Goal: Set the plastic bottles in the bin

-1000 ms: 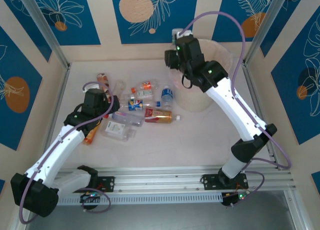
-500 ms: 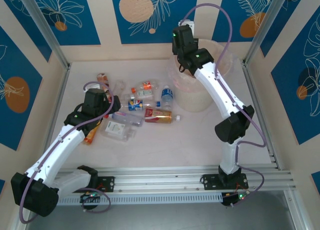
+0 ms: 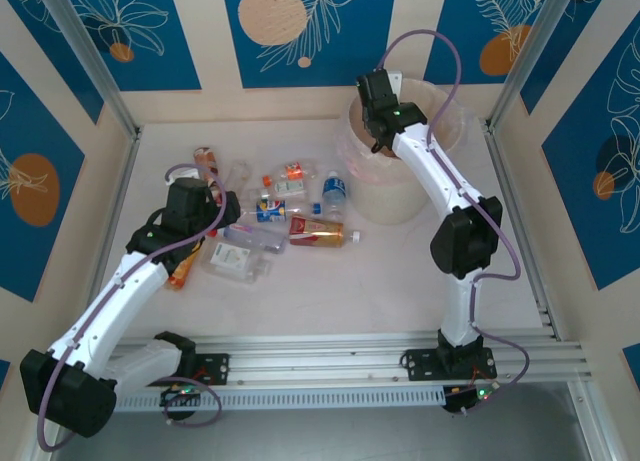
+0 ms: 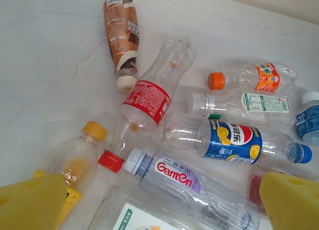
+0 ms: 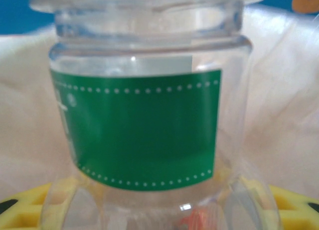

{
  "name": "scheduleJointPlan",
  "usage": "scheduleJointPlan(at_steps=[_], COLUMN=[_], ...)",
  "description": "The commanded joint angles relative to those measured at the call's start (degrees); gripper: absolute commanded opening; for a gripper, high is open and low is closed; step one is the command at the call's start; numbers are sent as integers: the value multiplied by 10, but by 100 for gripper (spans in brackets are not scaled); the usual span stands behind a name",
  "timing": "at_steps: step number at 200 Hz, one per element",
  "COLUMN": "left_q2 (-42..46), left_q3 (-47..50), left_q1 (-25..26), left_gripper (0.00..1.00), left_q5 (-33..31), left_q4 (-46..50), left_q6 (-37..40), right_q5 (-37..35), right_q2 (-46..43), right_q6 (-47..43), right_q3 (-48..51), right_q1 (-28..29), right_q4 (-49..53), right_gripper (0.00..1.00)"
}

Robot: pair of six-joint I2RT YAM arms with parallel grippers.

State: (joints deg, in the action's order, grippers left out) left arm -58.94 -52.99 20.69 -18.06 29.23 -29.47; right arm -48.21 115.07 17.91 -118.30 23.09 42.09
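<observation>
I should next lower the clear green-label bottle with my right gripper past the bin's rim into the liner [image 5: 284, 90] and release it.
Several plastic bottles [image 3: 290, 209] lie in a loose heap on the pale table, left of the bin [image 3: 398, 199]. My left gripper [image 3: 205, 209] hangs open just above them. Its yellow pads [image 4: 30, 202] straddle a clear Ganten bottle [image 4: 192, 185]. Close by lie a red-label bottle [image 4: 147, 99], a blue Pepsi bottle [image 4: 234, 140], a brown-label bottle [image 4: 120, 28] and a yellow-capped one [image 4: 75, 157]. My right gripper [image 3: 380, 133] reaches over the bin's rim, shut on a clear green-label bottle [image 5: 142, 130] that stands upright between its yellow fingers [image 5: 25, 210], with the bag liner [image 5: 284, 90] behind it.
An orange-capped bottle [image 4: 249, 78] and a white-label one [image 4: 246, 104] lie at the far side of the heap. A blue-label bottle [image 3: 335, 193] stands nearest the bin. Walls close in the table at the back and both sides. A metal rail [image 3: 330, 351] runs along the near edge.
My right arm has swung from left of the bin to over its opening, carrying the green-label bottle. The left arm and the heap have not moved.
</observation>
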Motion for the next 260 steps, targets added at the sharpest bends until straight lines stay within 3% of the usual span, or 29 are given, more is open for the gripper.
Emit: scheduleJointPlan(at_steps=[1,85,184,260], left_q2=[7,3,3,3], left_q3=[-13,-21,-21,-22], left_q1=[-3,-3,-3,-3], left_gripper=[99,100,99,100], left_q5=[-6,-11,-17,-21], left_q4=[1,4,8,9], left_q6=[12,16,15,15], right_q5=[26,106,218,277], right_q2=[-20,-4,31,24], right_q6=[38,53,37,24], right_q3=[2,29,45,56], right_q1=[-10,-43,-54,-42], right_q4=[46,148,162,200], right_gripper=[25,26,58,66])
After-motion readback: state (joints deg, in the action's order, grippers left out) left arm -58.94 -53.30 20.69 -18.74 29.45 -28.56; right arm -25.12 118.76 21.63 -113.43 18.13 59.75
